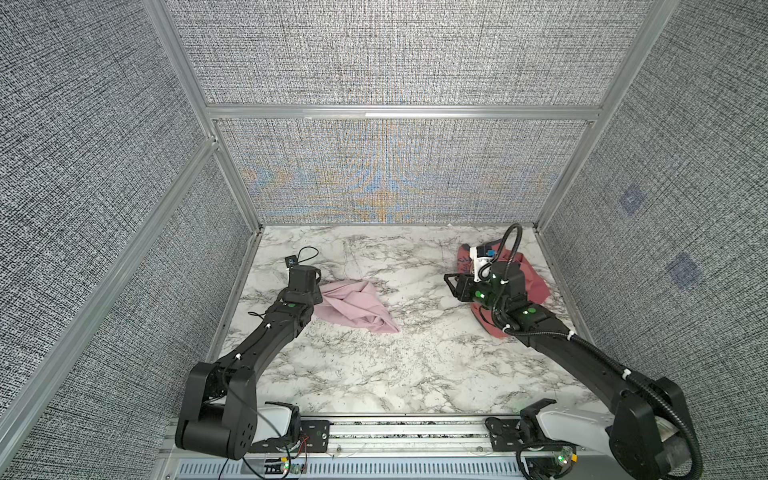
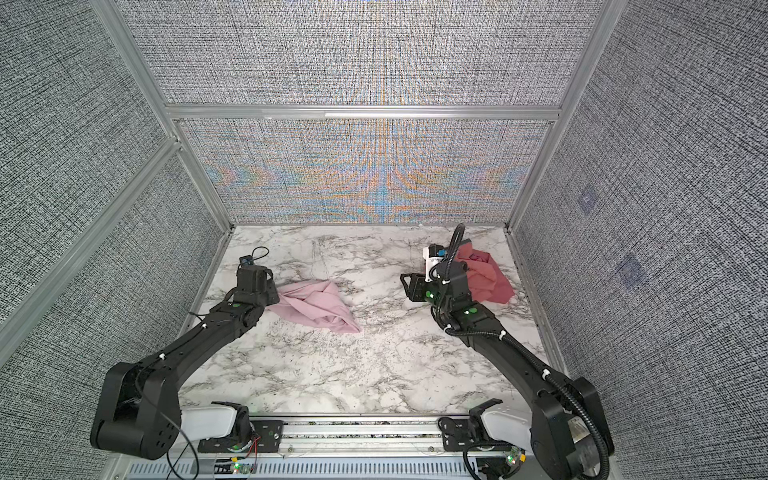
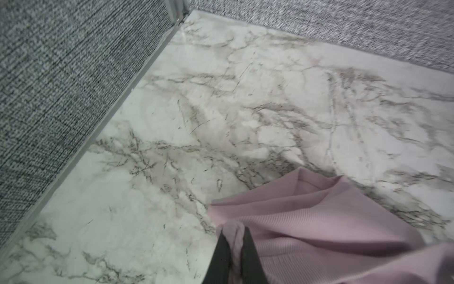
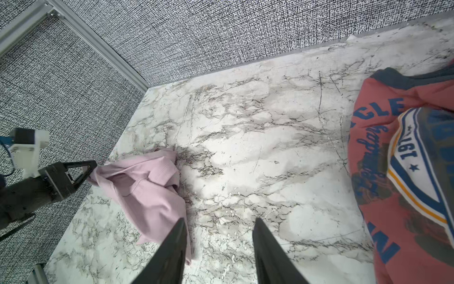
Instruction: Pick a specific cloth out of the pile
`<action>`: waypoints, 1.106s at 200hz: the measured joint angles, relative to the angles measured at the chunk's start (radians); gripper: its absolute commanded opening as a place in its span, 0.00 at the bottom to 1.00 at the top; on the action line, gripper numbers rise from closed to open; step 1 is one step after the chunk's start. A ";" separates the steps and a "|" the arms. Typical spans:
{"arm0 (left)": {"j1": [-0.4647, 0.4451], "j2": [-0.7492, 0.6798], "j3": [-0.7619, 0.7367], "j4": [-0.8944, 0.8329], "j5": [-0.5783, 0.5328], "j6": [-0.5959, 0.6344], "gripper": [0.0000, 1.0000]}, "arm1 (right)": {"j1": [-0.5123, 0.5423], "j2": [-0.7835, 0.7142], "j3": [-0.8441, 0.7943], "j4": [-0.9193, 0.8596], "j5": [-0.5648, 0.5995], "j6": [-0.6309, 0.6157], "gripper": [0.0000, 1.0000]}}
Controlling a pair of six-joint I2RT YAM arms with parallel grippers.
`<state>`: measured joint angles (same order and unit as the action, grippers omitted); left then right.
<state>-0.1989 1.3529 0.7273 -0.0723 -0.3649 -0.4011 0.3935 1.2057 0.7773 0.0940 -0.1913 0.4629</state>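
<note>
My left gripper will ease toward the nearby grey wall and release the pink cloth's bunched edge over bare marble, as the cloth already lies clear of the T-shirt [image 1: 534, 282].
The pale pink plain cloth [image 1: 357, 307] [image 2: 316, 307] lies crumpled on the marble table, left of the middle. My left gripper [image 3: 234, 231] is shut on a bunched edge of the cloth [image 3: 319, 221]. The right wrist view shows the same pinch by the left gripper [image 4: 92, 169] at the cloth's [image 4: 147, 191] end. The pile is split: the salmon-red printed T-shirt [image 1: 534, 282] [image 2: 490, 282] [image 4: 405, 172] lies apart at the back right. My right gripper [image 4: 220, 220] [image 1: 451, 286] stands open above bare marble beside the T-shirt, holding nothing.
Grey fabric walls with aluminium frame bars [image 1: 403, 111] close in the table [image 1: 415, 365] on three sides. The left gripper works close to the left wall [image 3: 61, 98]. A metal rail [image 1: 407, 432] with both arm bases runs along the front edge.
</note>
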 measured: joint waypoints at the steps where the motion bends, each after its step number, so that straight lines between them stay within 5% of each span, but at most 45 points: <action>1: 0.001 0.002 -0.001 0.001 0.000 0.000 0.00 | 0.000 0.000 0.000 0.000 0.000 0.000 0.46; 110: 0.044 0.256 0.004 0.167 0.032 -0.064 0.00 | 0.000 -0.034 -0.018 -0.002 0.004 -0.006 0.46; 136: 0.046 0.257 0.003 0.171 0.036 -0.076 0.36 | 0.000 -0.034 -0.018 -0.005 0.004 -0.006 0.46; 148: 0.049 0.240 0.000 0.164 0.034 -0.087 0.45 | 0.000 -0.034 -0.018 -0.008 0.005 -0.006 0.46; 221: 0.021 0.000 0.087 0.016 0.044 -0.036 0.47 | 0.000 -0.036 -0.018 -0.016 0.008 -0.011 0.47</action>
<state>-0.1776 1.3529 0.8146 -0.0563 -0.3210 -0.4374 0.3931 1.1698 0.7597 0.0784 -0.1833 0.4522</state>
